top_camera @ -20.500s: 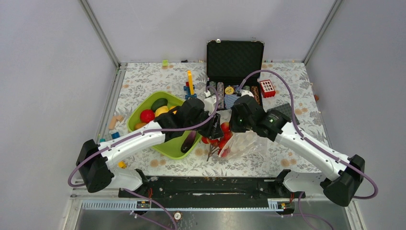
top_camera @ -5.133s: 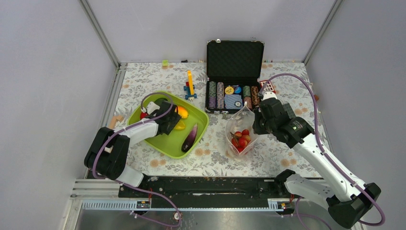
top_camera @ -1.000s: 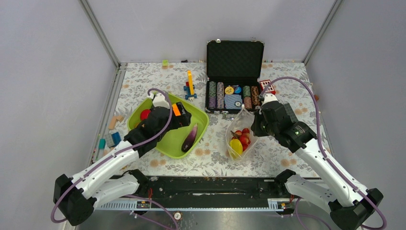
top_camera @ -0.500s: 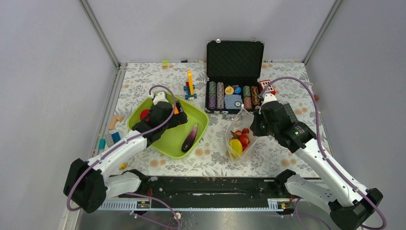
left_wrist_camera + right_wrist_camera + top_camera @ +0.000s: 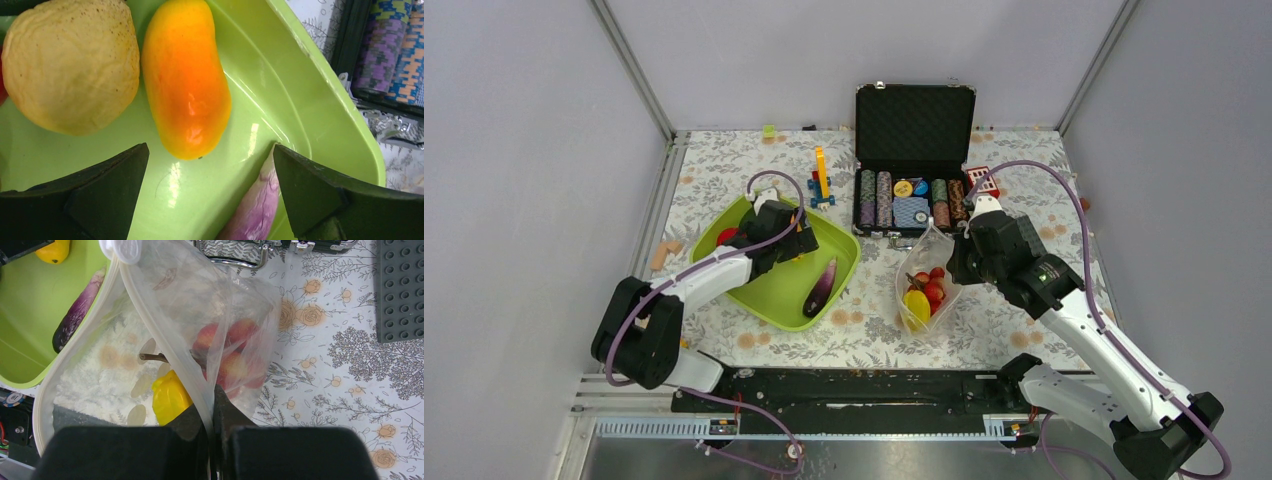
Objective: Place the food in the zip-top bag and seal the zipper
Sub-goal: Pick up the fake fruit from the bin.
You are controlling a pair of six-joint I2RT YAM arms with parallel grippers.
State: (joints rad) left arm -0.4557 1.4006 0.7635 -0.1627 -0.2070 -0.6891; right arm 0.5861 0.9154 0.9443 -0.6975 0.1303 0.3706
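Observation:
Next, my left gripper moves outward and down and closes around the fruit's near half, since the orange-yellow fruit (image 5: 185,75) lies ahead of and below the open fingers.
The zip-top bag (image 5: 927,275) stands open right of the tray. My right gripper (image 5: 212,402) is shut on the bag's near rim (image 5: 165,340) and holds it up. Inside lie red apple-like fruits (image 5: 235,355) and a yellow piece (image 5: 170,395). My left gripper (image 5: 796,243) hovers open over the lime-green tray (image 5: 834,262). In the left wrist view an orange-yellow fruit (image 5: 185,75) lies just ahead of the open left gripper (image 5: 210,165), with a pale yellow round fruit (image 5: 70,65) to its left. A purple eggplant (image 5: 255,205) lies by the right finger. A red fruit (image 5: 727,237) sits at the tray's left.
An open black case (image 5: 914,120) with striped poker chips (image 5: 884,198) stands behind the bag. A yellow and blue toy (image 5: 822,180) is behind the tray. A grey studded plate (image 5: 402,290) lies right of the bag. Small blocks (image 5: 664,255) sit near the left edge.
My left gripper has moved left from the bag and down over the tray, open, and now covers the orange fruit from above. The right arm and the bag have moved right.

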